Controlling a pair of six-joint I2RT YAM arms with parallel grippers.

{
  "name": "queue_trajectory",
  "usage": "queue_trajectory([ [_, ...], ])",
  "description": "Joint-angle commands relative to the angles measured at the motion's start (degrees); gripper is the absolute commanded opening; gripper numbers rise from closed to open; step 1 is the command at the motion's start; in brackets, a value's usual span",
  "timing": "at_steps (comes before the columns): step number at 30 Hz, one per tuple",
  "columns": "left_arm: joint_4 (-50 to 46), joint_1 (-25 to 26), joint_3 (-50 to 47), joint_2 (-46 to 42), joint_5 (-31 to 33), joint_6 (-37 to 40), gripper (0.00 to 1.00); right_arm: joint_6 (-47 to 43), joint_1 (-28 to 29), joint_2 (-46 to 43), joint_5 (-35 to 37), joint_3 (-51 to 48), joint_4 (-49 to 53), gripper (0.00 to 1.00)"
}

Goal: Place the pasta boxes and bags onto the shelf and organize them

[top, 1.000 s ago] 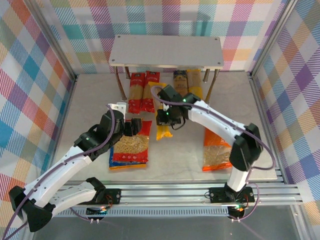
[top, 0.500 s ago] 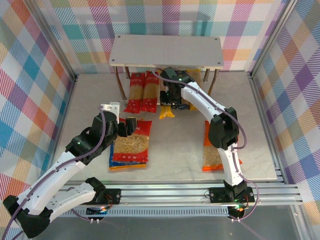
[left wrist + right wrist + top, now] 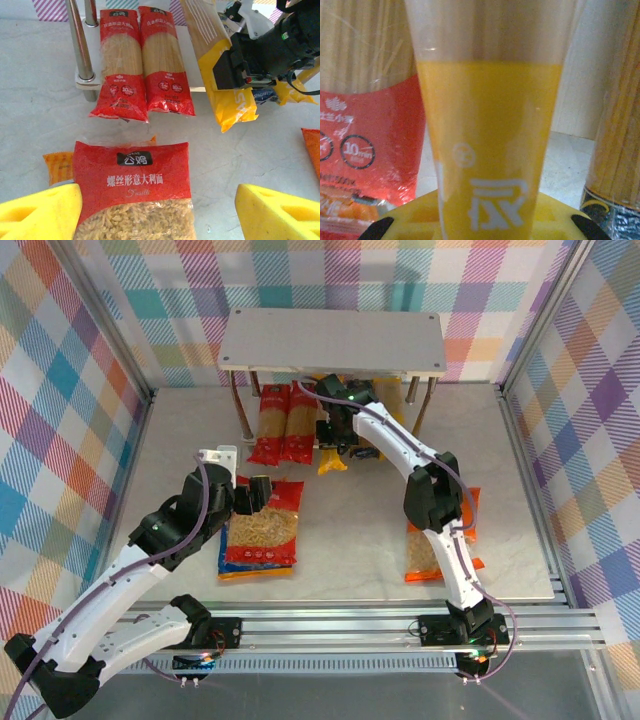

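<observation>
I need to push outward with my right gripper first to get the yellow pasta bag (image 3: 331,458) deeper on the lower board beside the red bags, because the near end of the bag hangs over.
My right gripper (image 3: 337,432) is shut on a yellow pasta bag (image 3: 331,458), whose far end lies under the shelf (image 3: 330,340). The same yellow pasta bag (image 3: 490,125) rises from between the yellow pads (image 3: 420,220) in the right wrist view. Two long red pasta bags (image 3: 120,75) (image 3: 162,65) lie side by side on the lower board, left of the yellow one (image 3: 220,75). My left gripper (image 3: 253,495) hovers open over the far end of a red bag (image 3: 132,185) of fusilli, with one finger (image 3: 40,215) on each side of it.
An orange bag (image 3: 440,540) lies flat at the right of the table. An orange corner (image 3: 57,167) pokes out from under the red fusilli bag. More long packs (image 3: 388,405) lie under the shelf's right half. A metal shelf leg (image 3: 80,45) stands left of the long red bags.
My right gripper has carried the yellow bag away from me, pushing it under the shelf beside the long red bags. The left gripper has shifted slightly left above the red fusilli bag.
</observation>
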State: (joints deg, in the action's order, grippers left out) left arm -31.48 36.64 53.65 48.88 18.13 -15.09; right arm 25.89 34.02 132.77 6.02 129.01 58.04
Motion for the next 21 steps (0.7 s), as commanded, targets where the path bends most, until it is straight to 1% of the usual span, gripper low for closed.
queue_trajectory([
  [1,-0.95,-0.46,0.94,-1.23,1.14,1.29,0.8,-0.45,-0.62,-0.98,3.8,3.66,-7.77,0.16],
  [6,-1.21,-0.52,0.76,-1.17,1.2,1.29,0.8,-0.33,-0.7,0.23,6.81,4.77,-9.52,0.17],
  [10,-1.3,-0.56,0.63,-1.23,1.45,1.38,0.8,-0.05,-0.71,1.34,8.16,5.73,-10.58,0.18],
  [14,-1.39,-0.52,0.59,-1.16,1.64,1.49,0.8,0.21,-0.68,2.21,8.87,5.81,-12.15,0.2],
  [17,-1.3,-0.52,0.49,-1.07,1.64,1.47,0.81,0.26,-0.64,2.96,9.13,6.15,-12.69,0.27],
  [19,-1.21,-0.6,0.42,-1.02,1.65,1.51,0.81,0.33,-0.69,3.43,9.59,6.3,-12.98,0.34],
  [21,-1.12,-0.65,0.49,-0.77,1.48,1.51,0.81,0.41,-0.71,4.01,10.19,6.8,-13.04,0.36],
])
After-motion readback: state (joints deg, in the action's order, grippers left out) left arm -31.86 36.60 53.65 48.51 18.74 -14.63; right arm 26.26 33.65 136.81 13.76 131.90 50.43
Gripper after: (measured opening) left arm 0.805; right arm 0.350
